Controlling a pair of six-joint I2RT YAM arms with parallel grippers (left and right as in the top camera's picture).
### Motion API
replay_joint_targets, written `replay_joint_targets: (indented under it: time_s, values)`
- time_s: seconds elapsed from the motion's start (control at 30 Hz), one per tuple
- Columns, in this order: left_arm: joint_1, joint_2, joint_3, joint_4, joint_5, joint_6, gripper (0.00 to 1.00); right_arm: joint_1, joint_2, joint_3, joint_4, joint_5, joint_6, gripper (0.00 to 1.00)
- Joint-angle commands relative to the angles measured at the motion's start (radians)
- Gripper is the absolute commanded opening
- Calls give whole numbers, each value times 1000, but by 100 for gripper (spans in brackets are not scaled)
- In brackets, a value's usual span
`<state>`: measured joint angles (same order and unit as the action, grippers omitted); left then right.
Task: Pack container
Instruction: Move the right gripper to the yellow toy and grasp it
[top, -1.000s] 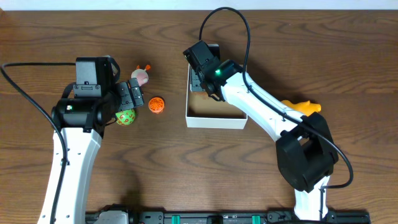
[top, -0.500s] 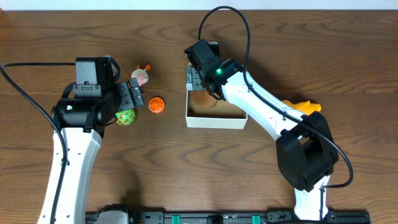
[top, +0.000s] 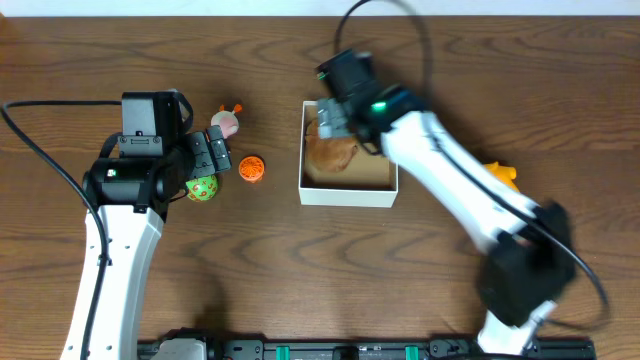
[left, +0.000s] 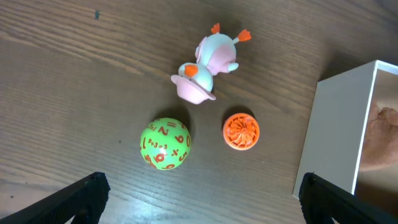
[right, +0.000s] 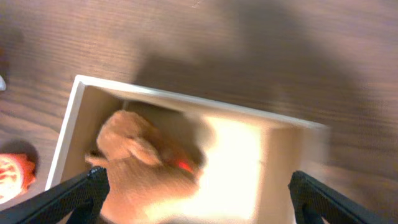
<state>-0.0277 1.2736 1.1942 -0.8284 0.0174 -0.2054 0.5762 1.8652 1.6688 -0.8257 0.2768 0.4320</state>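
The robot's right gripper should next move right in the overhead view and down onto the yellow toy's end away from the box, because the toy is still outside the container (top: 348, 196).
The container (top: 348, 196) is a white-walled box with a brown inside, at the table's middle. A brown plush toy (top: 331, 152) lies in its left half, also seen in the right wrist view (right: 140, 155). My right gripper (top: 334, 122) is open and empty above the container's back edge (right: 186, 99). My left gripper (top: 207, 163) is open and empty over a green ball (top: 203, 188) (left: 165, 144). An orange ball (top: 251, 169) (left: 241, 130) and a pink duck toy (top: 226, 122) (left: 205, 65) lie left of the container (left: 336, 130).
A yellow toy (top: 502, 173) lies right of the container, partly hidden by my right arm. The orange ball also shows at the left edge of the right wrist view (right: 12, 177). The table is dark wood.
My right gripper has risen out of the container and swung right, leaving the brown plush toy lying inside. The left arm and the toys beside it have not moved.
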Motion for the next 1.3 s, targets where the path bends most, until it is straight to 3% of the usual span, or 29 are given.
replay_joint_targets:
  time_s: [0.0,0.2,0.37,0.5,0.67,0.8,1.27]
  values:
    - [5,0,21,-1,-3,14,98,-92,-152,20,-94,48,48,98]
    - [5,0,21,-1,-3,14,98,-299,-211,19,-422,32,171,97]
    - [5,0,21,-1,-3,14,98,-452,-207,-72,-486,18,181,99]
    - [5,0,21,-2,-3,14,98,-525,-207,-213,-433,-20,178,99]
    - [5,0,21,-2,-3,14,98,-624,-207,-432,-220,-266,37,99]
    - [5,0,21,-1,-3,14,98,-708,-207,-553,-84,-285,-16,99]
    - [5,0,21,-1,-3,14,98,-725,-181,-622,106,-258,-71,99]
